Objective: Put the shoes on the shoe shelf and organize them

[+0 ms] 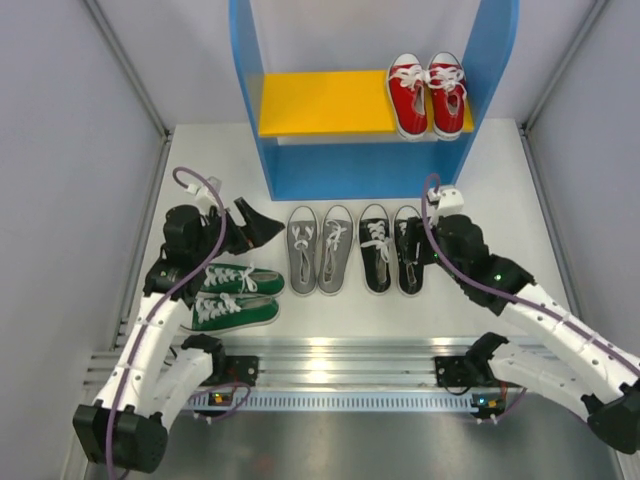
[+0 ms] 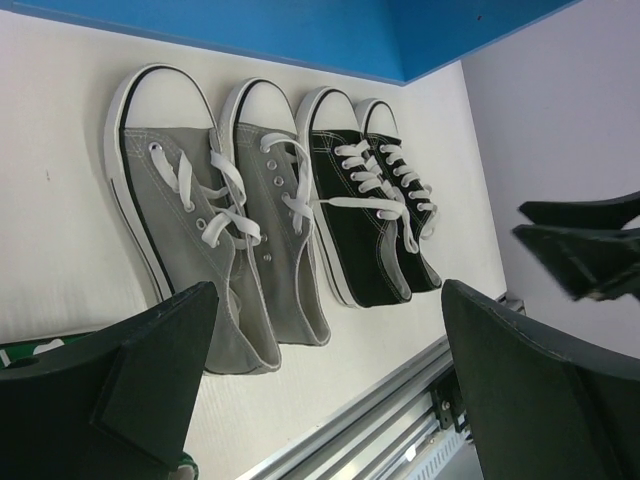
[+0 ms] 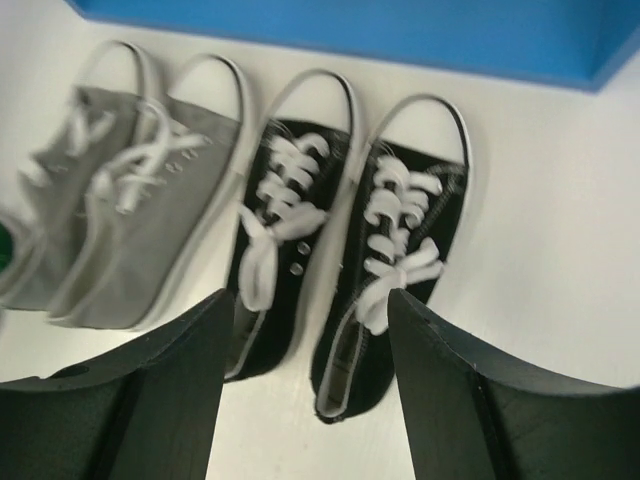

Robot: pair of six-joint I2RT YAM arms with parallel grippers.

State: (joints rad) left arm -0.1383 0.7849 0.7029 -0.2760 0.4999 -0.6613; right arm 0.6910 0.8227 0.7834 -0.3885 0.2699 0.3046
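The toe of the outer black shoe already points toward the shelf (image 1: 250, 90), so my open right gripper will move down and back to close on the heel of the outer black shoe (image 1: 411, 284).
The shoe shelf (image 1: 250, 90) stands at the back, with the red shoes (image 1: 428, 95) side by side at the right end of its yellow board (image 1: 320, 102). On the table in front lie the grey pair (image 1: 320, 250) and the black pair (image 1: 391, 250), toes toward the shelf. The green pair (image 1: 236, 296) lies sideways at the left. My right gripper (image 3: 308, 310) hangs open over the heels of the black shoes (image 3: 400, 250), gripping nothing. Left of the grey shoes (image 2: 210, 210), my left gripper (image 2: 330, 300) is open and empty.
The shelf's blue base (image 3: 400, 30) runs just beyond the shoe toes. A metal rail (image 1: 330, 352) crosses the near table edge behind the heels. Grey walls close in both sides. The right gripper's fingers (image 2: 585, 250) show at the right of the left wrist view.
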